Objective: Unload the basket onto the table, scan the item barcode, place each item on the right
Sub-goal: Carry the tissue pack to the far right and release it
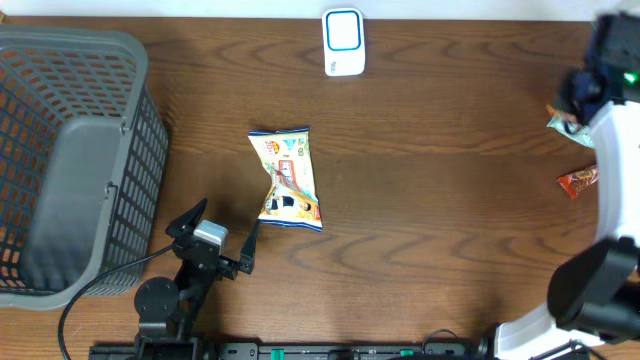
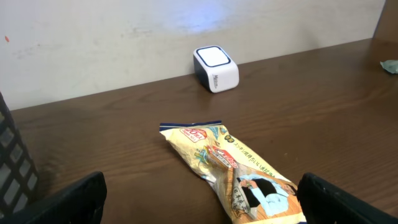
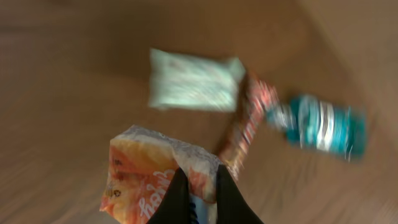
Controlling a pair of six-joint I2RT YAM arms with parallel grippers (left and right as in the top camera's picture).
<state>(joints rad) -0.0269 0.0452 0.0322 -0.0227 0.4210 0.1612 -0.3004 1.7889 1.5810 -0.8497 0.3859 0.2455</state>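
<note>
My right gripper draws back and down to bare wood point(image 3: 260, 158) beside the red-orange bar next and releases the orange packet point(image 3: 149, 174) there.
The white barcode scanner point(image 1: 343, 42) with a blue-ringed window stands at the table's far edge, and the left wrist view shows the scanner point(image 2: 216, 68) by the wall. A yellow snack packet point(image 1: 287, 178) lies flat mid-table. My left gripper point(image 1: 222, 230) is open just in front of it, and the packet's point(image 2: 242, 174) near end lies just beyond the tip of the right-hand finger, not between the wide-apart fingers point(image 2: 81, 199). My right gripper point(image 3: 200, 186) is shut on an orange snack packet point(image 3: 149, 174), held above the table at the far right. That view is blurred.
A grey mesh basket point(image 1: 70, 160) fills the left side. Below the right gripper lie a pale green packet point(image 3: 194, 81), a red-orange bar point(image 3: 249, 124) and a teal packet point(image 3: 320, 124). Overhead, two loose packets point(image 1: 578, 180) show by the right arm point(image 1: 610, 130).
</note>
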